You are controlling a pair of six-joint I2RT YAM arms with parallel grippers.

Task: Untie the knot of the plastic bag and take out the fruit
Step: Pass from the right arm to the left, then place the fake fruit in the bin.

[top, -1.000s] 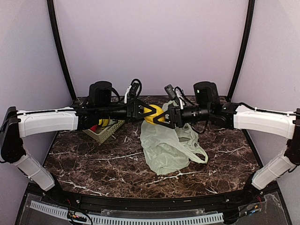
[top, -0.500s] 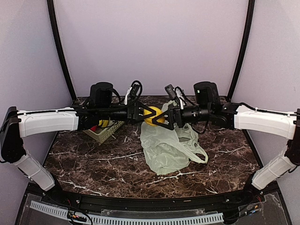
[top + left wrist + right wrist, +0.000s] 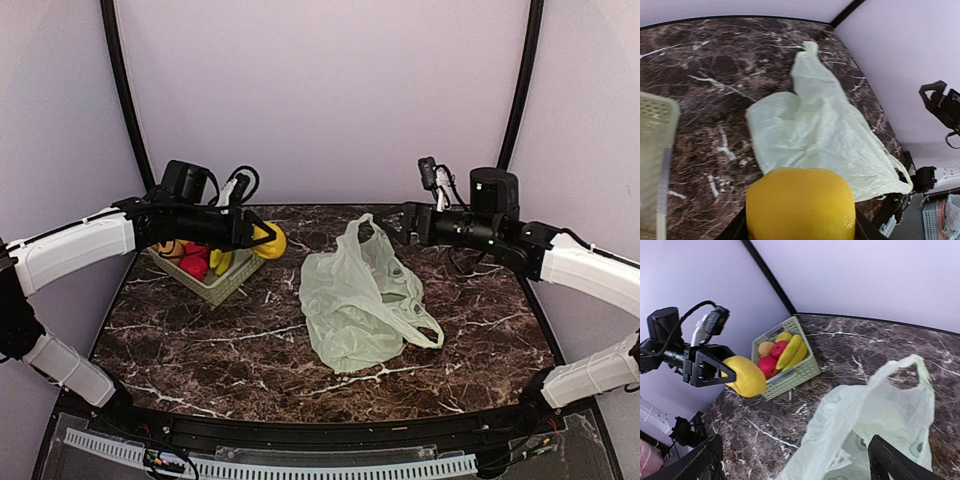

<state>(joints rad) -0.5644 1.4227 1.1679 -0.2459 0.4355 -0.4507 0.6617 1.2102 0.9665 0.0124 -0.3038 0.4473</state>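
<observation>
My left gripper moves down to the left in the top view next and releases the round yellow fruit, as the basket [image 3: 225,285] space beside the bananas is below there.
The pale green plastic bag [image 3: 355,300] lies flat and slack mid-table, one loop handle [image 3: 358,226] standing up at its far end. The knot is out of view; the handles I see are separate loops. My left gripper [image 3: 262,240] is shut on a round yellow fruit [image 3: 272,241], held just above the right corner of the basket [image 3: 225,285]. That fruit [image 3: 800,205] fills the bottom of the left wrist view, with the bag [image 3: 810,135] beyond it. My right gripper [image 3: 400,222] hangs open and empty over the bag's far right side. Its fingers [image 3: 890,462] frame the bag [image 3: 875,415].
A rigid pale green perforated basket [image 3: 795,376] at the back left holds yellow bananas [image 3: 792,351], a red apple [image 3: 769,365] and other round fruit. The back wall runs close behind both grippers. Dark marble table [image 3: 200,345] lies in front of the bag.
Both grippers met at the yellow fruit over the bag. The right one let go and drew back right. The left carried the fruit left to the basket.
</observation>
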